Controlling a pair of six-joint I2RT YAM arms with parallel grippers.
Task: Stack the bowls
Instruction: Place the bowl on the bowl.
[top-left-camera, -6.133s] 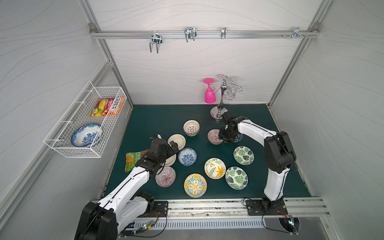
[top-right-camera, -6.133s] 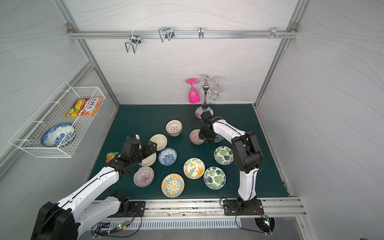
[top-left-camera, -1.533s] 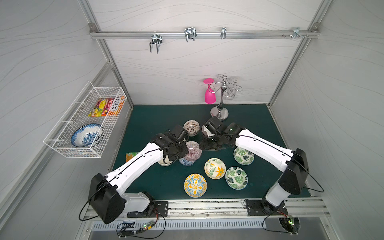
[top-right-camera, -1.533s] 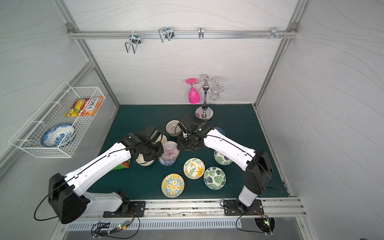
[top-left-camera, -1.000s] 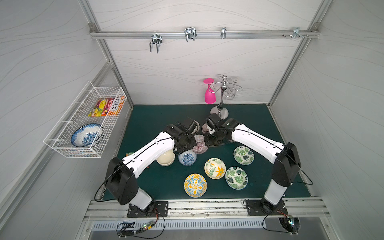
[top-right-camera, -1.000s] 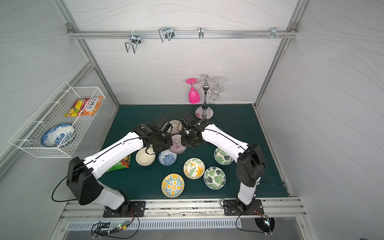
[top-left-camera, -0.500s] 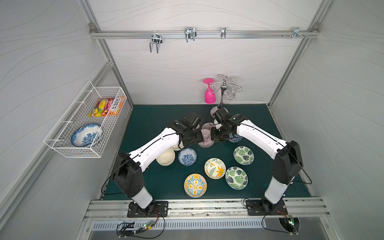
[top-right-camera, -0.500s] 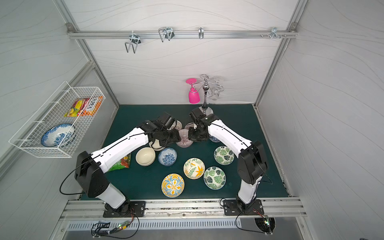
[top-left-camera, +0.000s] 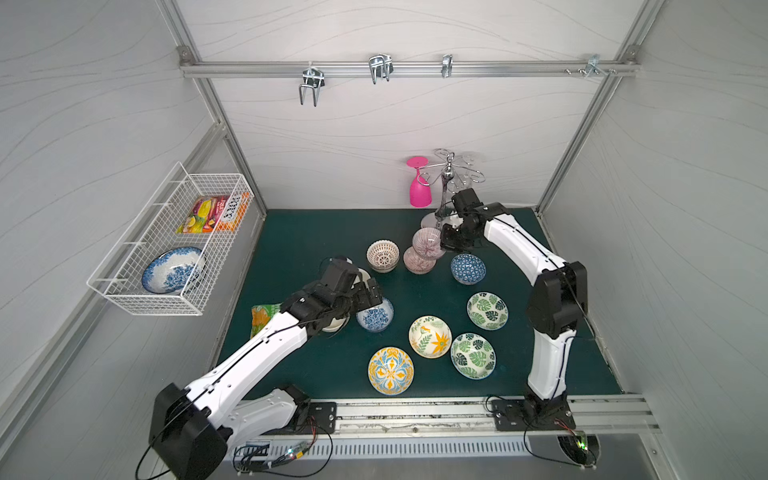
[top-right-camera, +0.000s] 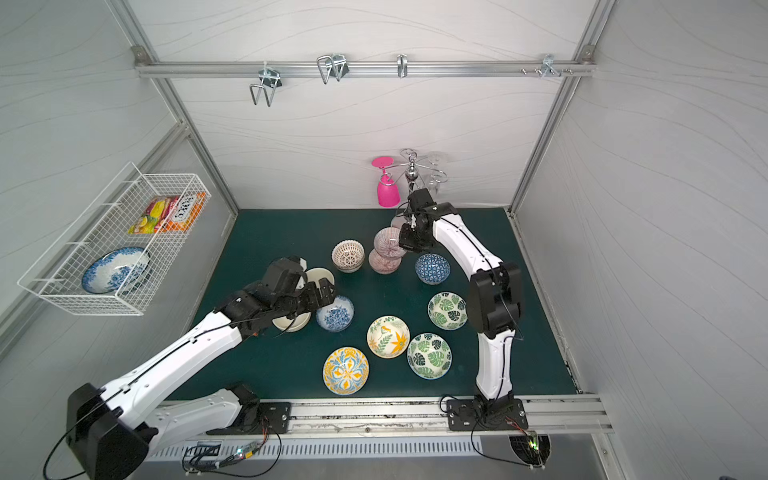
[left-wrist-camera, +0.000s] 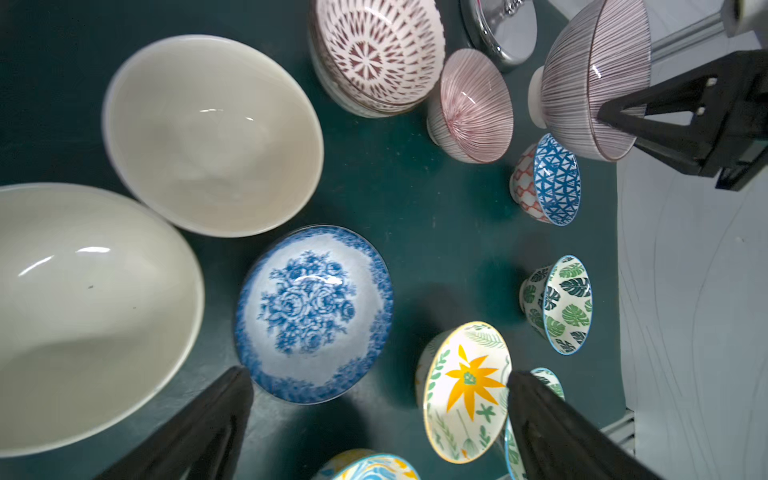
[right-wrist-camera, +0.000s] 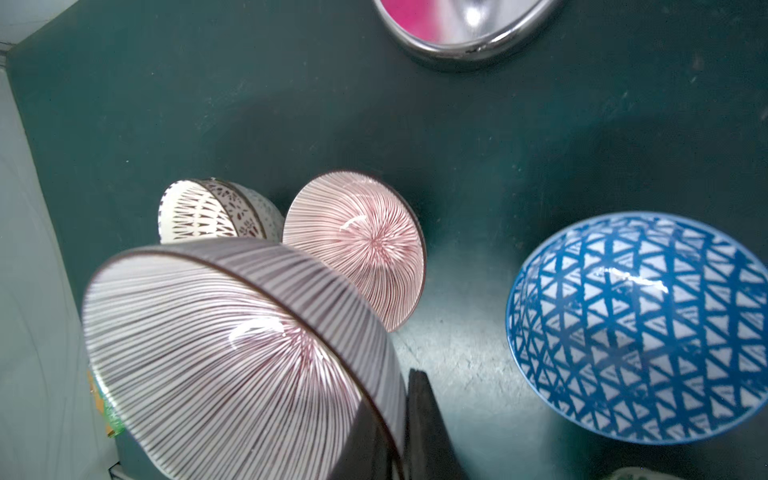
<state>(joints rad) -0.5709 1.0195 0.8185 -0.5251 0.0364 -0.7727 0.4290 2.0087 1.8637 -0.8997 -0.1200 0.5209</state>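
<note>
The held bowl goes down with my right gripper next until it nests in the second striped bowl. My right gripper then releases the bowl's rim, as that lower bowl stands open and empty.
My right gripper is shut on the rim of a pink-purple striped bowl, held tilted in the air just above a second striped bowl on the green mat; one finger is inside the rim. My left gripper is open and empty, hovering over the blue-and-white floral bowl beside two cream bowls. A white lattice bowl, a blue triangle-patterned bowl, two green leaf bowls, a yellow-flower bowl and a yellow-blue floral bowl stand apart on the mat.
A chrome glass stand with a pink glass stands just behind the right gripper. A snack packet lies by the left arm. A wire basket on the left wall holds a blue-and-white dish and packets.
The left gripper opened, let go of the striped bowl and drew back toward the front left. The right gripper kept the bowl and carried it back over the other striped bowl.
</note>
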